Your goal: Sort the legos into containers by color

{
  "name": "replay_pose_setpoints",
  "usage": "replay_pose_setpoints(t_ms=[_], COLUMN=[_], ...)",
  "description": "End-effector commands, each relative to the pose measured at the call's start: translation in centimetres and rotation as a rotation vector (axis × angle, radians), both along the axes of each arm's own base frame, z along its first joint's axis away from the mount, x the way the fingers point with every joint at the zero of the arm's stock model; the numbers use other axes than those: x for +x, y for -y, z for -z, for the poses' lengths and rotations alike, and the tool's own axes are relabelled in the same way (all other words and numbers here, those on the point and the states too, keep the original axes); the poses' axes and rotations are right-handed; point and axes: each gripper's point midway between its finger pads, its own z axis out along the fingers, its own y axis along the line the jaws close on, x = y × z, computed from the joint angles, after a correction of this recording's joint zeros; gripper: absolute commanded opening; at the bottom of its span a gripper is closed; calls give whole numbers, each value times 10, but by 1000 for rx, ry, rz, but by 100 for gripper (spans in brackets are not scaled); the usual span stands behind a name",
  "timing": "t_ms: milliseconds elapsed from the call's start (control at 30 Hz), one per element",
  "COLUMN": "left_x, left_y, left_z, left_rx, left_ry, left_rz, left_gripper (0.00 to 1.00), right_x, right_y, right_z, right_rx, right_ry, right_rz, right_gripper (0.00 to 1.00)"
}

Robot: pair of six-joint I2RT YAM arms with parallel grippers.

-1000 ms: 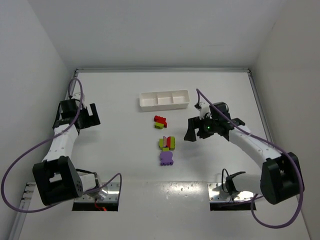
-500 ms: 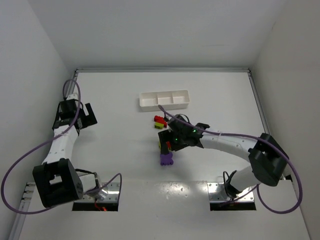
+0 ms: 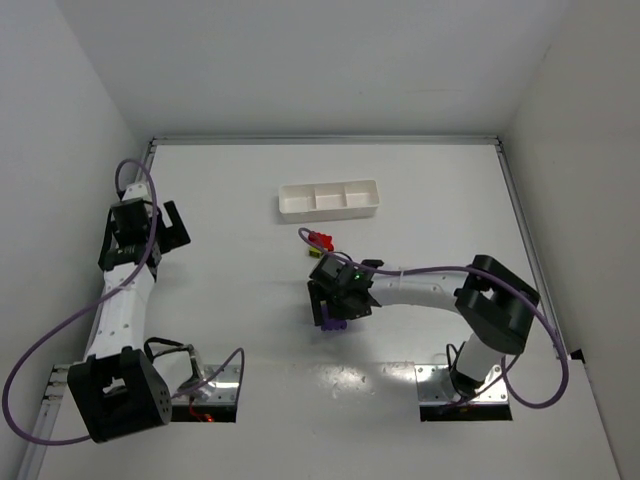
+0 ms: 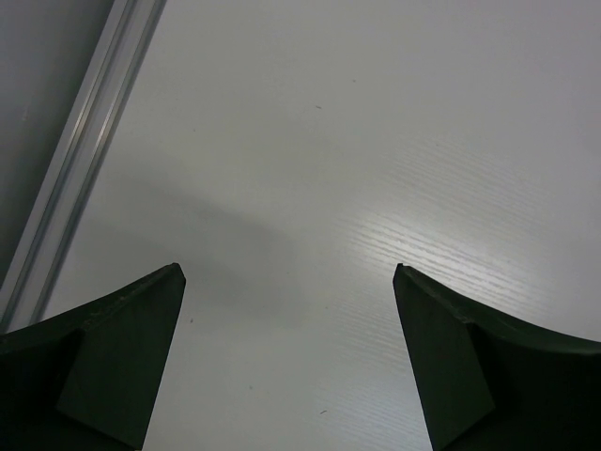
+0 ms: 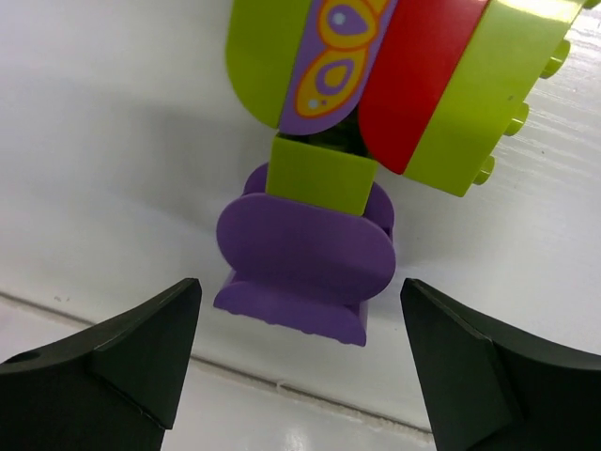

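Note:
I will lower my right gripper's open fingers onto the purple lego (image 3: 333, 324) (image 5: 305, 254) next, beside both of its rounded ends, and close them, because the lego is still just beyond my fingers.
The containers are one white tray (image 3: 328, 198) with three compartments, all showing white. A red and lime lego pair (image 3: 320, 241) lies just in front of it. My right gripper (image 3: 328, 303) hangs open over the middle cluster of legos. In the right wrist view a purple lego (image 5: 305, 254) lies between and just beyond my right gripper's (image 5: 299, 282) fingertips, untouched. A small lime brick (image 5: 319, 174) and a lime, purple and red stack (image 5: 404, 75) lie behind it. My left gripper (image 3: 172, 228) is open over bare table (image 4: 310, 141) at the far left, holding nothing.
An aluminium rail (image 4: 84, 160) runs along the table's left edge, close to the left gripper. White walls enclose the table on three sides. Purple cables loop from both arms. The arm bases sit at the near edge.
My right arm has swung left from the right side and come down over the brick cluster. The left gripper has drifted slightly left and farther back.

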Motion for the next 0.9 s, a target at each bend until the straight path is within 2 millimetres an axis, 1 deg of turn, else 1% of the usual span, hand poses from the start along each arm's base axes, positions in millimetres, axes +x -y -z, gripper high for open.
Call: replay_pose_setpoints(t_ms=[0, 33, 67, 100, 200, 233, 267, 333, 367, 400, 433, 467, 500, 533, 567, 600, 633, 667, 700, 733, 767, 800, 833, 867], left_x=[0, 0, 0, -1, -1, 0, 0, 0, -1, -2, -1, -4, -4, -7, -6, -8, -9, -13, -16, -19, -20, -21, -24, -23], left_y=[-5, -5, -5, -7, -7, -5, -5, -4, -2, 2, 6, 10, 22, 29, 37, 45, 64, 74, 91, 99, 107, 115, 128, 135], left_z=[-19, -19, -22, -22, -22, -22, -22, -22, -17, -16, -16, -20, -17, -14, -19, -19, -30, -30, -32, -31, -37, -47, -52, -53], left_rx=[19, 19, 22, 27, 21, 15, 15, 17, 24, 19, 17, 32, 6, 11, -6, -1, -30, -50, -83, -114, -127, -114, -153, -167], left_ry=[57, 57, 66, 65, 67, 69, 69, 68, 53, 57, 57, 72, 78, 78, 103, 113, 162, 164, 176, 176, 190, 208, 215, 208], left_rz=[-35, -35, -35, -44, -49, -42, -42, -29, -7, 23, 48, 86, 155, 210, 248, 312, 408, 464, 563, 599, 650, 714, 772, 815], left_gripper=[100, 100, 100, 100, 100, 100, 100, 100, 100, 100, 100, 100, 100, 100, 100, 100, 100, 100, 100, 100, 98, 97, 97, 97], right_x=[2, 2, -3, -2, -6, -2, 0, 0, 4, 5, 3, 8, 12, 13, 18, 19, 20, 24, 26, 26, 27, 28, 32, 30], right_y=[-6, -6, -4, -4, 5, 6, 5, 10, 6, 11, 10, 14, 10, 13, 12, 16, 17, 16, 19, 21, 19, 20, 23, 21], right_z=[5, 5, 10, 10, 22, 25, 25, 27, 20, 18, 15, 11, -6, -11, -20, -25, -38, -48, -60, -60, -72, -79, -86, -92], right_rx=[6, 6, -7, -9, -48, -50, -48, -66, -44, -52, -42, -53, -17, -29, -18, -23, -1, 7, 8, -5, 34, 23, 18, 30], right_ry=[-3, -3, -15, -9, -24, -25, -11, -1, 23, 43, 59, 106, 143, 190, 233, 258, 295, 337, 389, 399, 417, 453, 485, 504], right_rz=[81, 81, 82, 94, 106, 116, 111, 99, 70, 55, 22, -21, -47, -111, -141, -169, -198, -229, -296, -325, -354, -435, -460, -513], right_gripper=[87, 85, 82, 80, 79, 76, 69, 57, 45, 38, 31, 20, 16, 8, 8, 1, 0, 0, 0, 0, 0, 0, 0, 0])
